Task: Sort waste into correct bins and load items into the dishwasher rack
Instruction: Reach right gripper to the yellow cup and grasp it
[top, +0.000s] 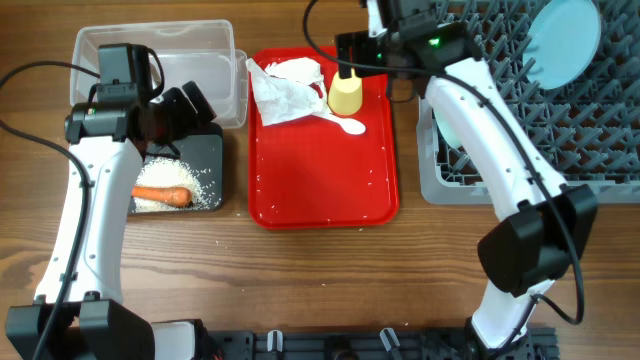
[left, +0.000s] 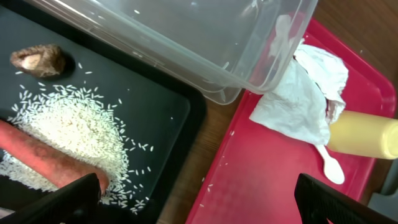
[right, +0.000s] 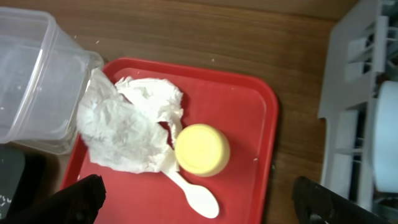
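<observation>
My right gripper is going to lower to the cup first, to get its fingers around the sides of the yellow cup (top: 345, 94) (right: 202, 150). The cup is upside-down on the red tray.
Crumpled white napkins (top: 285, 85) (left: 305, 99) (right: 124, 127) lie at the back of the red tray, beside an upside-down yellow cup (top: 346, 95) (right: 202, 149) and a white spoon (top: 345, 123) (right: 196, 196). The black bin (top: 205, 150) holds a carrot piece (top: 162, 195) (left: 43, 158), rice (left: 74, 130) and a brown lump (left: 38, 60). The clear bin (top: 160, 55) stands behind it. My left gripper (top: 193, 105) (left: 199, 205) is open and empty over the black bin's right edge. My right gripper (top: 362, 50) (right: 205, 208) is open and empty above the cup and spoon. The grey rack (top: 560, 130) holds a pale blue plate (top: 565, 40).
The red tray (top: 320, 190) (left: 261, 180) (right: 249, 106) carries a few stray rice grains. A pale bowl (top: 450, 130) shows in the rack under my right arm. Bare wooden table lies in front of the tray and bins.
</observation>
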